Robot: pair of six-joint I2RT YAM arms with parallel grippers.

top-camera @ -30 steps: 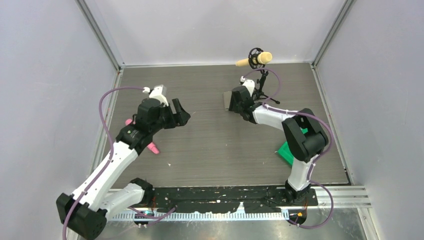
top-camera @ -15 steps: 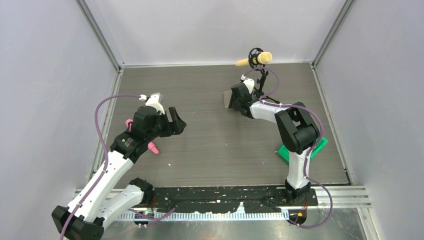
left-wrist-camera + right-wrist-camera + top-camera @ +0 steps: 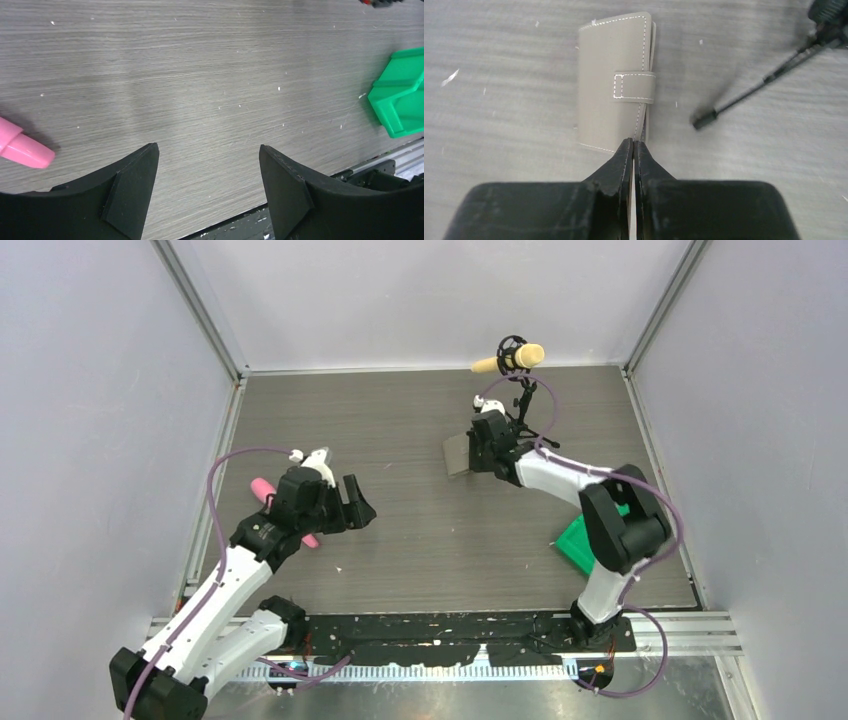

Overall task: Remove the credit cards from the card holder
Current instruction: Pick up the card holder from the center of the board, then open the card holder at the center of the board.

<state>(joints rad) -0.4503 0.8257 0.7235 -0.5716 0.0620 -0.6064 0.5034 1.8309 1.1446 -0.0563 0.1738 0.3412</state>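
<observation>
My right gripper should next move the holder (image 3: 457, 454) back and release it on the bare tabletop, which is back from the gripper and clear of the microphone stand.
The card holder (image 3: 616, 80) is a grey-olive wallet lying closed on the table, its strap (image 3: 634, 87) fastened across the edge. No credit cards show; they are hidden. My right gripper (image 3: 633, 144) is shut, its tips meeting at the holder's near edge by the open side; I cannot tell whether they pinch any of it. In the top view the holder (image 3: 457, 454) lies just left of the right gripper (image 3: 482, 452). My left gripper (image 3: 360, 503) hovers open over bare table at the left, far from the holder, with nothing between its fingers (image 3: 132, 185).
A green bin (image 3: 575, 540) sits at the right by the right arm's base, also seen as the green bin (image 3: 400, 100). A microphone on a black stand (image 3: 512, 358) rises behind the holder. A pink object (image 3: 22, 149) lies under the left arm.
My right gripper has shut at the holder's near edge and drawn back slightly, uncovering more of the holder. The left arm has swung toward the near edge with its jaws still open.
</observation>
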